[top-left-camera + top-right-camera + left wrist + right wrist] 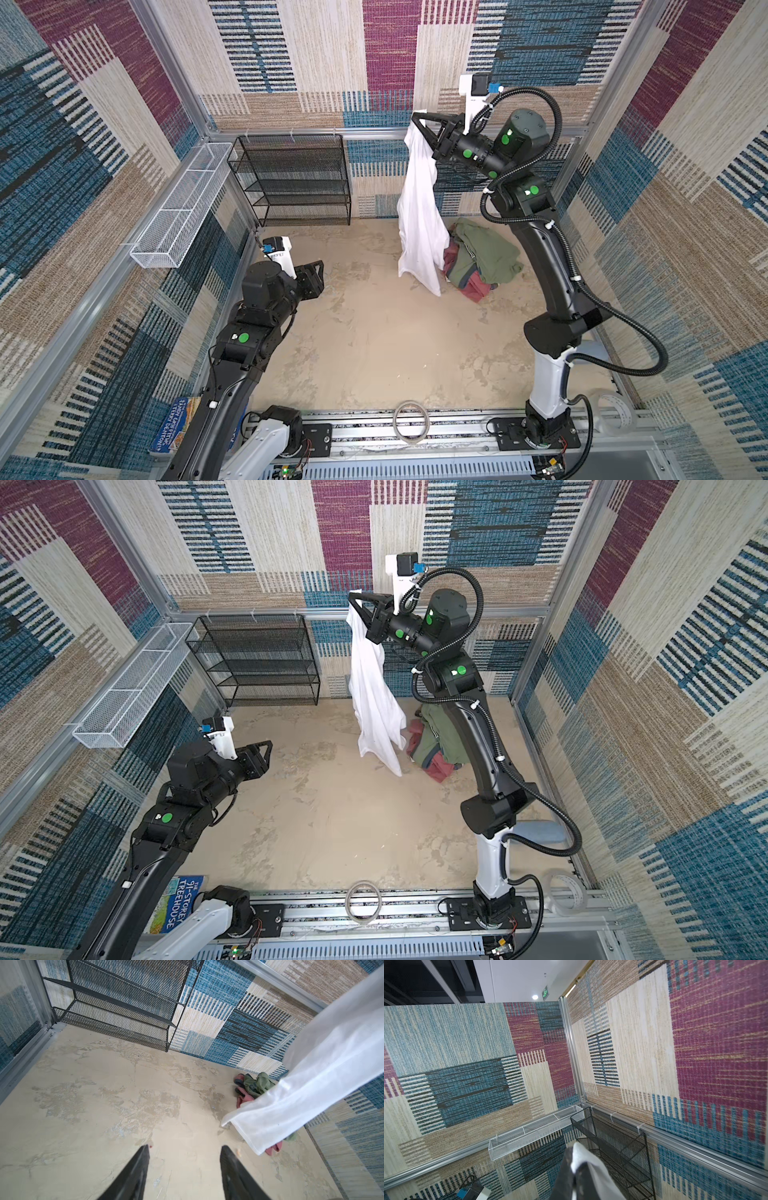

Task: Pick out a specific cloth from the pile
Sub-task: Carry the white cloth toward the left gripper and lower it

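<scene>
The bare floor by the mesh shelf lies to the left of my right gripper, clear of the pile, so I should move that gripper left, lower it there and release the white cloth.
The white cloth (419,224) hangs in a long drape from my right gripper (417,118), which is raised high near the back wall and shut on the cloth's top edge. In the right wrist view the white fabric (591,1169) is pinched between the closed jaws of that gripper (576,1159). The cloth's lower end reaches down beside the pile (482,253), a heap of olive-green and red-pink garments on the floor at the back right. My left gripper (321,277) hovers low at the left, open and empty, far from the cloth (301,1095) and the pile (257,1084).
A black mesh shelf (295,178) stands against the back wall. A white wire basket (178,208) hangs on the left wall. A tape ring (410,422) lies on the front rail, a book (180,904) at the front left, and a tape roll (567,891) at the front right.
</scene>
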